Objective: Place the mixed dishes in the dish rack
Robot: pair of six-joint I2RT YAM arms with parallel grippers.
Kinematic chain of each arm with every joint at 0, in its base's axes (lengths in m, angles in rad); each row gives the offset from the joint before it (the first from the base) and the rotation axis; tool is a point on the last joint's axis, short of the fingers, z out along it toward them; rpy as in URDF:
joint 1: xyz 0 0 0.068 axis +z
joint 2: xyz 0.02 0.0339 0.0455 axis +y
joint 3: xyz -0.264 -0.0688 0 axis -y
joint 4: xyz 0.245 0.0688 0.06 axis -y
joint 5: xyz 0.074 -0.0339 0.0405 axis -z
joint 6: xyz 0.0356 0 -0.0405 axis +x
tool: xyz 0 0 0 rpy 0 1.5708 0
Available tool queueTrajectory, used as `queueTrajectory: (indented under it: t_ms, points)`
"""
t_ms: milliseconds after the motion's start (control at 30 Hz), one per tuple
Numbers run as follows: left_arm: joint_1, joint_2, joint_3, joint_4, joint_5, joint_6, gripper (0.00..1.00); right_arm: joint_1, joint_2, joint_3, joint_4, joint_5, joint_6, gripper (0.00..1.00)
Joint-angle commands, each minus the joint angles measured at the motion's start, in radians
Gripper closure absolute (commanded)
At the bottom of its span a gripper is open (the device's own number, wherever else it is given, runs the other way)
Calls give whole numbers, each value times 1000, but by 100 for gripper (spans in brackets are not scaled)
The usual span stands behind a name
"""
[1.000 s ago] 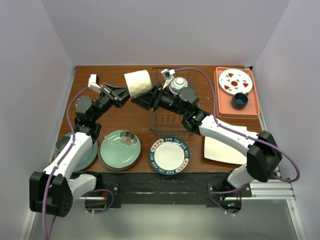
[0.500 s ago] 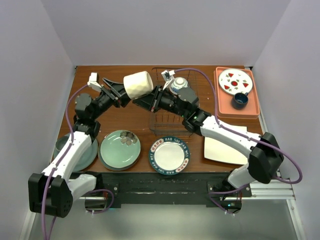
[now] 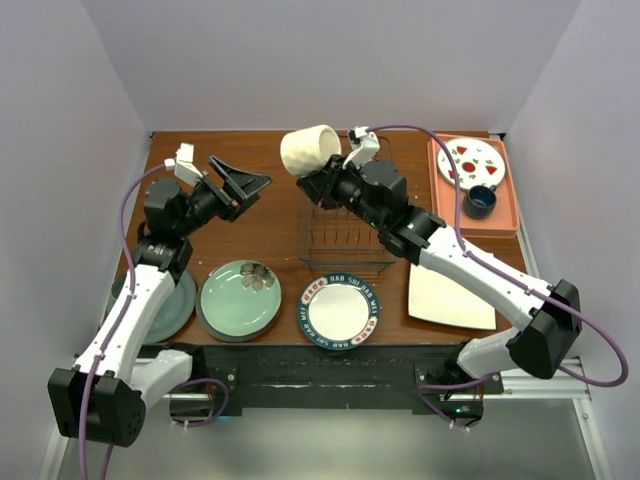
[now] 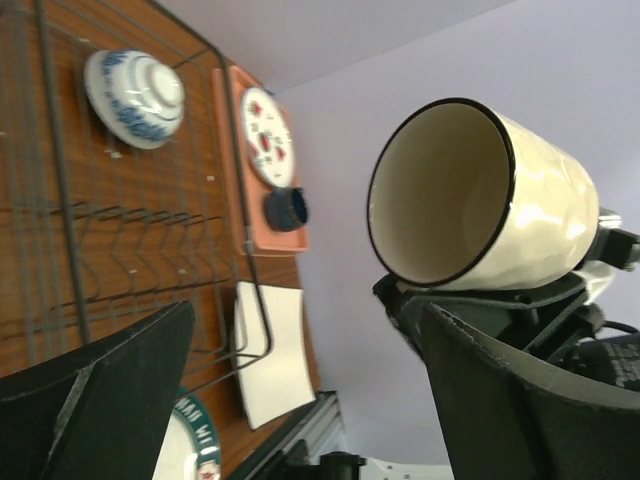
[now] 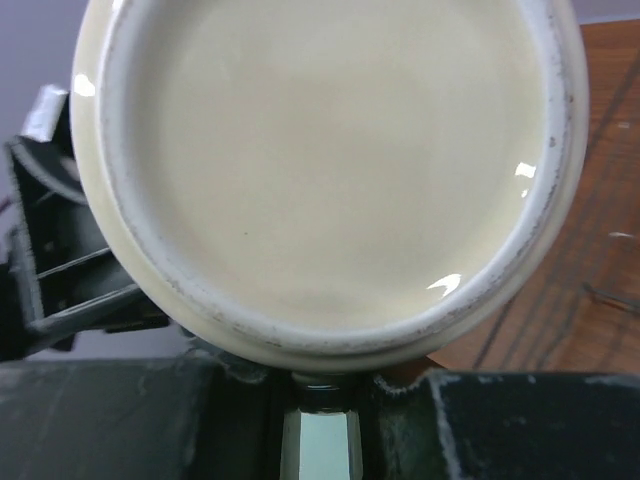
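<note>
The sideways mug in my right gripper should next be tilted with its opening down. It should then go down to the free rack spot beside the blue-white bowl [image 4: 135, 85] below that gripper, where I should let go of it.
My right gripper [image 3: 320, 173] is shut on the cream mug [image 3: 311, 150] and holds it on its side in the air, by the far left corner of the dish rack [image 3: 345, 240]. The mug's base [image 5: 320, 160] fills the right wrist view, with the gripper [image 5: 322, 392] clamped just below it. Left of the mug, my left gripper [image 3: 248, 173] stands wide open and empty, apart from it; in its own view the gripper [image 4: 300, 385] faces the mug's mouth [image 4: 480, 195]. The blue-white bowl [image 4: 135, 85] lies upside down in the rack [image 4: 150, 250].
In front of the rack lie the pale green flower plate [image 3: 240, 297] stacked on the teal-blue plate [image 3: 213, 330], the dark-rimmed white plate [image 3: 340, 312] and the white square plate [image 3: 450, 297]. An orange tray [image 3: 505, 215] at the back right holds a red-marked plate [image 3: 470, 163] and a blue cup [image 3: 480, 200]. A grey-green plate [image 3: 182, 305] sits at the left.
My left gripper has opened, let go of the mug and drawn back to the left. The right gripper closed on the mug and carried it to the right and slightly toward the back.
</note>
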Motion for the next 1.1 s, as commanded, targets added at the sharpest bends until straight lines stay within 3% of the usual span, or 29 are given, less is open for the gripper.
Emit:
queueTrajectory:
  t_ms: [0, 200, 400, 1067]
  points:
    - [7, -33, 123, -233, -108, 263, 0, -37, -17, 100, -111, 200, -108, 100]
    - [7, -27, 283, -437, -294, 564, 0, -73, 110, 193, -240, 328, -237, 100]
    - [7, 7, 354, -514, -349, 696, 0, -73, 272, 285, -261, 410, -410, 100]
    - [7, 67, 343, -531, -314, 725, 0, -201, 664, 551, -260, 234, -492, 100]
